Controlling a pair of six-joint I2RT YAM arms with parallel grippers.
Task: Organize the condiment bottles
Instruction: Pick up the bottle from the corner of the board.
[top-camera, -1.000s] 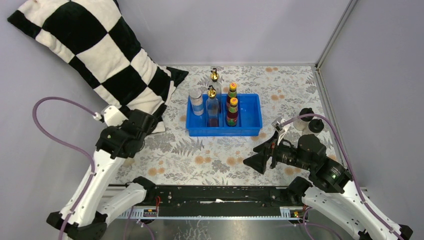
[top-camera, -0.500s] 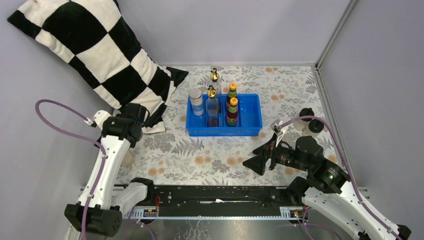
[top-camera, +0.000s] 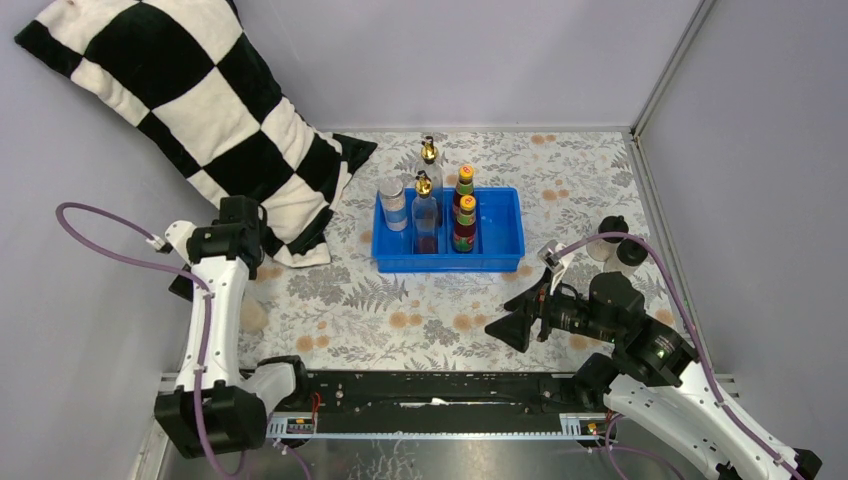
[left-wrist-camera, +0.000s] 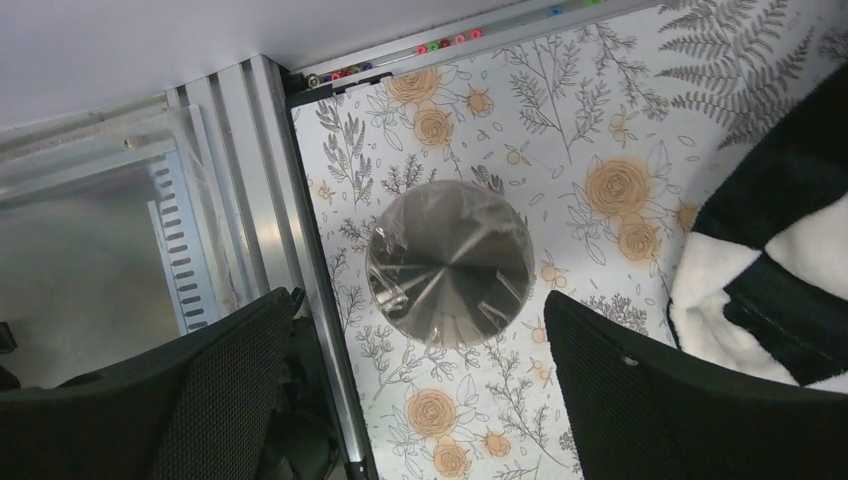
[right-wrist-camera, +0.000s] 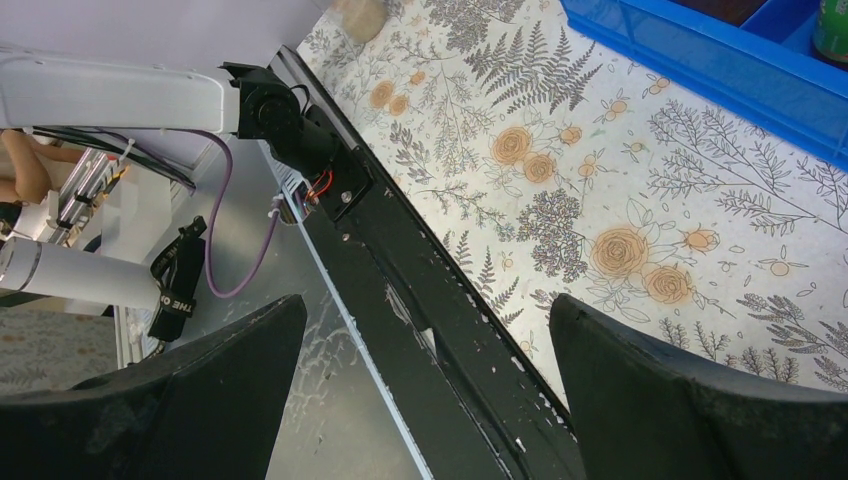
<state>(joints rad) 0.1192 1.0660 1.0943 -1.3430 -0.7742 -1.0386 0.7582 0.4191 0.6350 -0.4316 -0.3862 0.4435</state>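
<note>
I will next lower my left gripper over the lone jar, with one open finger on each side of the silver lid still below its fingertips.
A silver-lidded clear jar (left-wrist-camera: 448, 263) stands alone near the table's left edge, and it also shows in the top view (top-camera: 252, 316). My left gripper (left-wrist-camera: 420, 325) hangs above it, open and empty, with one finger on each side of the lid. The blue tray (top-camera: 498, 238) holds another silver-lidded jar (top-camera: 393, 203), a gold-spouted bottle (top-camera: 425, 215) and two orange-capped bottles (top-camera: 465, 181) (top-camera: 466, 223). A second gold-spouted bottle (top-camera: 430, 158) stands at the tray's back edge. Two black-capped shakers (top-camera: 612, 234) (top-camera: 632, 251) stand at the right. My right gripper (top-camera: 515, 314) is open and empty.
A black-and-white checked pillow (top-camera: 180, 110) lies at the back left, and its corner (left-wrist-camera: 780, 250) comes close to the lone jar. The table's metal front rail (left-wrist-camera: 300, 280) runs just beside that jar. The black front rail (right-wrist-camera: 440, 300) lies under my right gripper.
My left arm has swung left and back, away from the pillow's front corner to the table's left edge above the lone jar. My right arm has hardly moved.
</note>
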